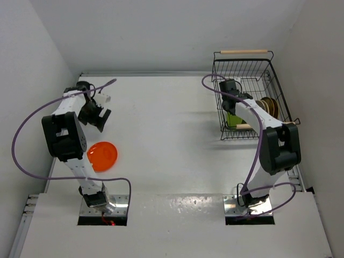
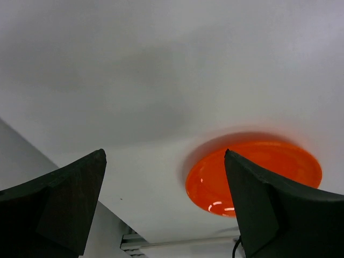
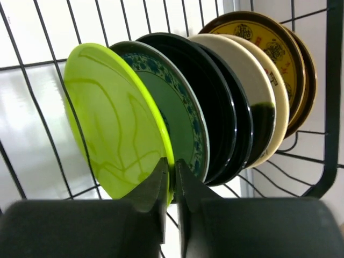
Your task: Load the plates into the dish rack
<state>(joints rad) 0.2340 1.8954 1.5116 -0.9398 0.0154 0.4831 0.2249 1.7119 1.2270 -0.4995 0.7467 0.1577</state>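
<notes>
The orange plate lies flat below my left gripper and nearer my base, so next my left gripper will move down and back onto the orange plate's left rim [image 1: 94, 144] [image 2: 194, 166].
The black wire dish rack [image 1: 271, 80] stands at the far right. Inside it several plates stand on edge: lime green [image 3: 115, 123], blue-grey patterned [image 3: 180, 115], two black [image 3: 223, 107], two cream [image 3: 252, 91], two mustard patterned [image 3: 269, 48]. My right gripper [image 3: 172, 174] is shut on the lime green plate's rim, inside the rack [image 1: 232, 91]. The orange plate [image 1: 102, 156] lies flat on the table at the left; it also shows in the left wrist view [image 2: 252, 174]. My left gripper [image 1: 99, 115] is open and empty, above the table behind the orange plate.
White walls close in on the left, back and right. The rack's wooden handles [image 1: 243, 51] sit at its far and near ends. The left arm's purple cable [image 1: 32, 115] loops out toward the left wall. The table's left edge [image 2: 70, 180] shows near the left gripper.
</notes>
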